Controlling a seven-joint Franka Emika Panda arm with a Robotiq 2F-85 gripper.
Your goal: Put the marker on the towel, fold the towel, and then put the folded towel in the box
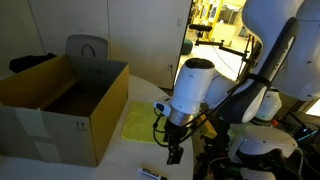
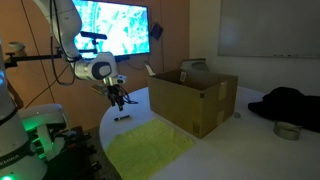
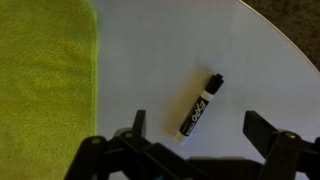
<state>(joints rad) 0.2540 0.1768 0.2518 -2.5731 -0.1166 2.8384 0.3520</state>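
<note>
The marker is below my gripper, between its open fingers, so my gripper will next lower them around the marker's white-lettered body (image 1: 152,174) (image 3: 193,117) and close them.
The marker (image 3: 200,104) is a short dark stick with white lettering and a pale end, lying on the white table. It also shows in both exterior views (image 1: 149,173) (image 2: 122,118). The yellow-green towel (image 3: 45,80) lies flat on the table (image 1: 138,123) (image 2: 150,148), apart from the marker. The brown cardboard box (image 1: 62,105) (image 2: 192,98) stands open beside the towel. My gripper (image 3: 195,130) (image 1: 174,152) (image 2: 119,100) is open and empty, hanging above the marker, which lies between its fingers in the wrist view.
A grey chair back (image 1: 86,48) stands behind the box. A dark cloth (image 2: 290,104) and a small round tin (image 2: 287,130) lie beyond the box. The round table edge (image 3: 285,45) curves close by the marker. Robot base hardware (image 1: 260,145) sits beside the table.
</note>
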